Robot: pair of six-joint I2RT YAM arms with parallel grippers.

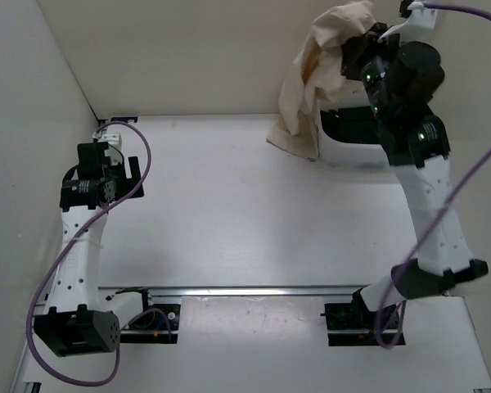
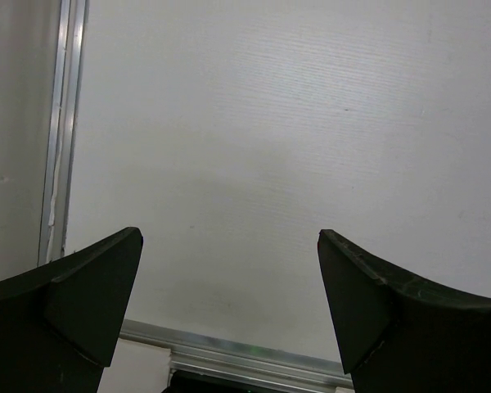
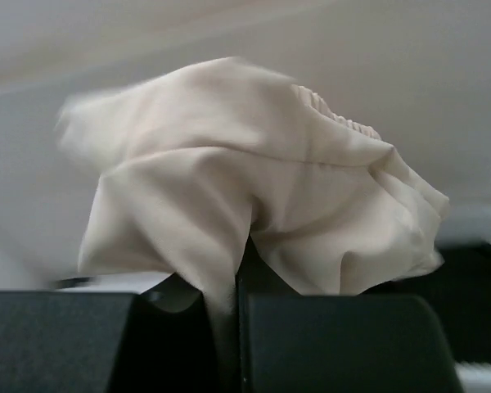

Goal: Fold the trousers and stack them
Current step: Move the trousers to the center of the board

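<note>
My right gripper swings toward the table's middle (image 1: pixel 252 190) next, then lowers and releases the trousers.
The beige trousers (image 1: pixel 315 78) hang bunched in the air at the back right, their lower end trailing to the table near the white basket. My right gripper (image 1: pixel 353 51) is shut on the trousers and holds them high above the basket. In the right wrist view the cloth (image 3: pixel 254 196) is pinched between my closed fingers (image 3: pixel 327 344), with the gathered waistband showing at the top right. My left gripper (image 1: pixel 119 176) is open and empty, hovering over the bare table at the left; its two dark fingers (image 2: pixel 82 303) stand wide apart.
A white basket (image 1: pixel 352 151) holding dark garments stands at the back right, under my right arm. White walls close the table at the left and back. A metal rail (image 1: pixel 254 290) runs across the near edge.
</note>
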